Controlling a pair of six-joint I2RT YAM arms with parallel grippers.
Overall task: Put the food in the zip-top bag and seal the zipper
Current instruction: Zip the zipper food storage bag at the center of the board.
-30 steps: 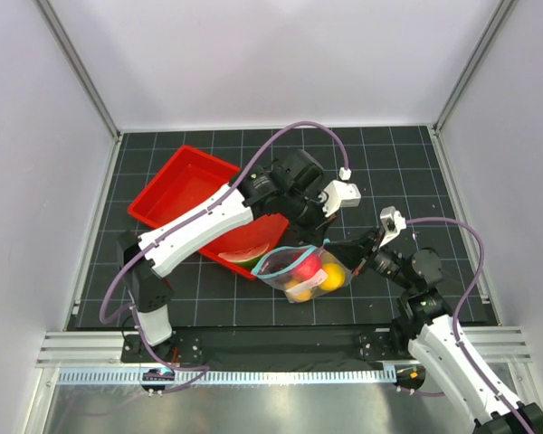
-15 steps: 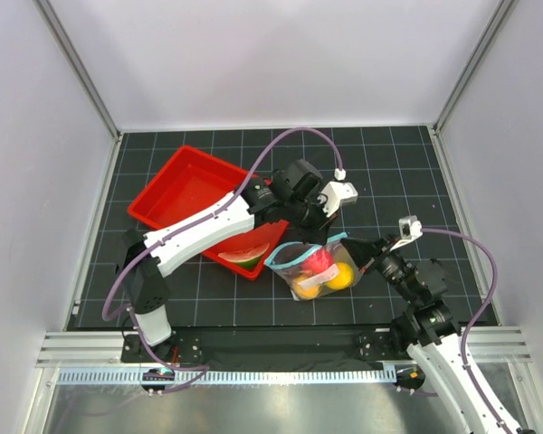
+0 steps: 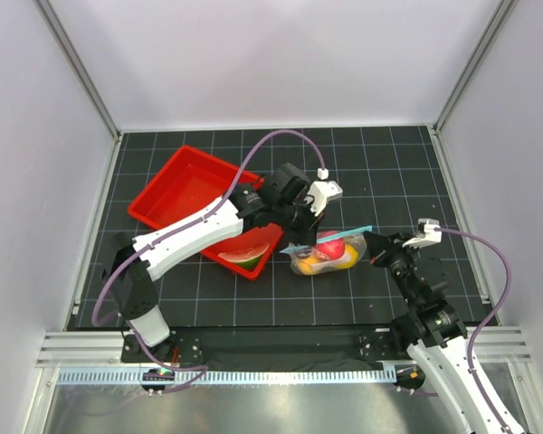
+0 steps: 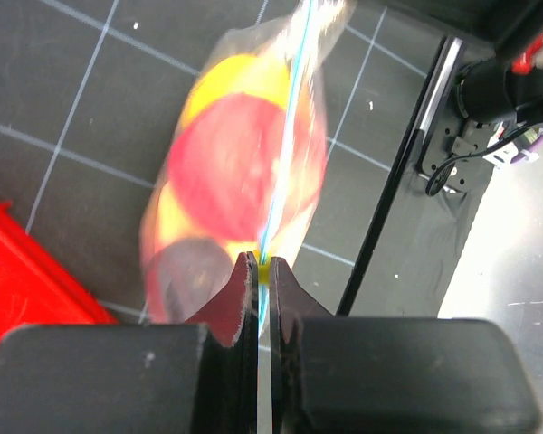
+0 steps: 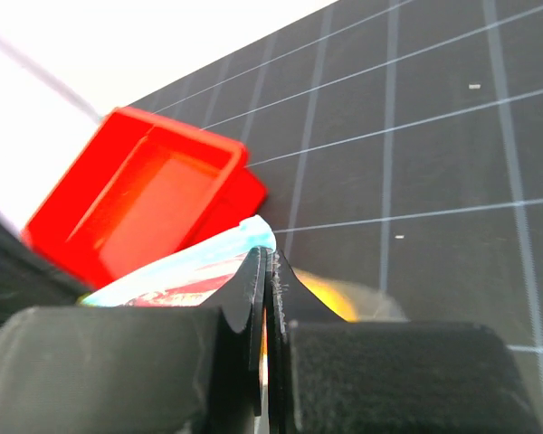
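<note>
My left gripper will next lower the hanging bag to the left in the top view, toward the mat by the tray's near corner (image 3: 270,271) below.
The zip-top bag (image 3: 330,256) hangs stretched between my two grippers, with its teal zipper (image 3: 330,237) pulled into a straight line. Inside are a red apple (image 4: 235,167), a yellow lemon (image 4: 219,80) and an orange fruit. My left gripper (image 3: 292,246) is shut on the zipper's left end (image 4: 261,271). My right gripper (image 3: 373,246) is shut on the bag's right end (image 5: 267,258), by the teal strip (image 5: 204,260). A watermelon wedge (image 3: 244,258) lies in the near corner of the red tray.
The red tray (image 3: 185,185) sits left of the bag under my left arm and also shows in the right wrist view (image 5: 145,194). The black grid mat (image 3: 407,172) lies under everything. The metal rail (image 3: 253,348) runs along the near edge.
My right gripper has pulled to the right and my left gripper slightly left. The bag's open, rounded mouth has been drawn flat, and the zipper is now a straight line.
</note>
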